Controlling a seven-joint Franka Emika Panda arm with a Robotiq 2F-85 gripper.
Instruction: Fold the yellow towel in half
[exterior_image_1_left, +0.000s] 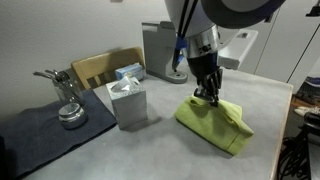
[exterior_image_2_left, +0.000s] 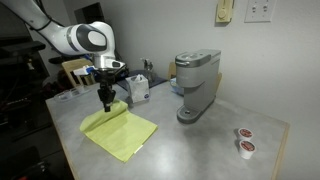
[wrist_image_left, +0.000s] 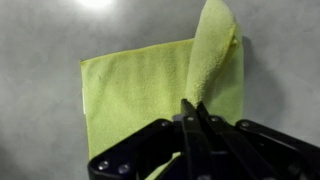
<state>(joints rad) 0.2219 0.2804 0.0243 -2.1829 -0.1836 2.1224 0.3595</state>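
Note:
My gripper carries the towel's lifted edge over the towel's flat part (exterior_image_2_left: 131, 129) (wrist_image_left: 137, 118) next, uncovered to the gripper's left in the wrist view, and releases the edge there.
The yellow towel (exterior_image_1_left: 215, 122) lies on the grey table in both exterior views, also (exterior_image_2_left: 120, 133). My gripper (exterior_image_1_left: 207, 94) is shut on one edge of the towel and lifts it, so a raised fold runs up from the cloth. In the wrist view the towel (wrist_image_left: 140, 85) lies flat below, with the lifted strip (wrist_image_left: 212, 55) rising into my shut fingers (wrist_image_left: 193, 108). In an exterior view my gripper (exterior_image_2_left: 106, 100) sits over the towel's far corner.
A grey tissue box (exterior_image_1_left: 127, 101) stands next to a dark grey mat (exterior_image_1_left: 40, 130) holding a metal piece (exterior_image_1_left: 68, 110). A coffee machine (exterior_image_2_left: 195, 85) stands behind the towel. Two small pods (exterior_image_2_left: 244, 140) sit near the table's edge. A wooden chair (exterior_image_1_left: 100, 68) is behind.

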